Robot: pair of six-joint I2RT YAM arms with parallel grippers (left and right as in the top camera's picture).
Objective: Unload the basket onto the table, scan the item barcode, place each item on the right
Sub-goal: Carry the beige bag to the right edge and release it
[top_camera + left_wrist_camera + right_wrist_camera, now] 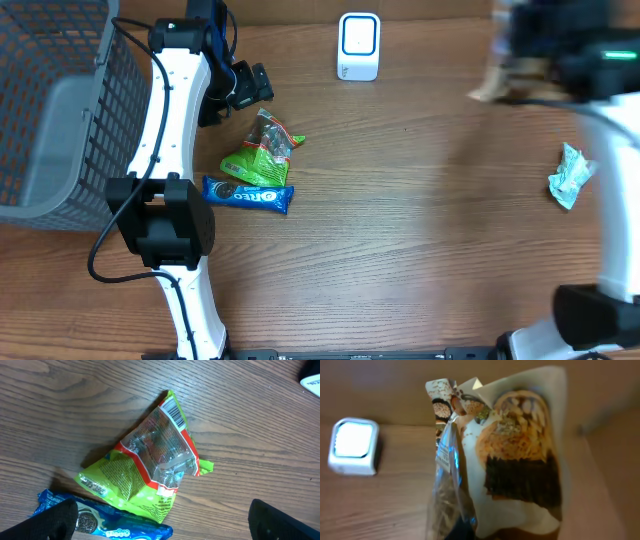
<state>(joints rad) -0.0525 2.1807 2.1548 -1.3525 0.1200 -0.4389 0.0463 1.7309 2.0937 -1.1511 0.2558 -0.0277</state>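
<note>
I need to swing my right gripper away from the scanner first, to the right in the overhead view, to lower the packet beside the teal wrapper.
My right gripper [515,72] is shut on a tan snack packet [520,455] printed with a grain bar, and holds it up at the back right of the table, blurred in the overhead view. The packet hides the fingertips in the right wrist view. The white barcode scanner [359,46] stands at the back centre, to the left of the packet; the same scanner [354,446] shows in the right wrist view. My left gripper [165,530] hangs open above a green snack bag [150,465], with nothing between its fingers [50,522]. A barcode shows at that bag's top corner.
A blue Oreo pack [248,194] lies just in front of the green bag [262,150]. A grey wire basket [50,100] fills the far left. A crumpled teal wrapper [572,175] lies at the right edge.
</note>
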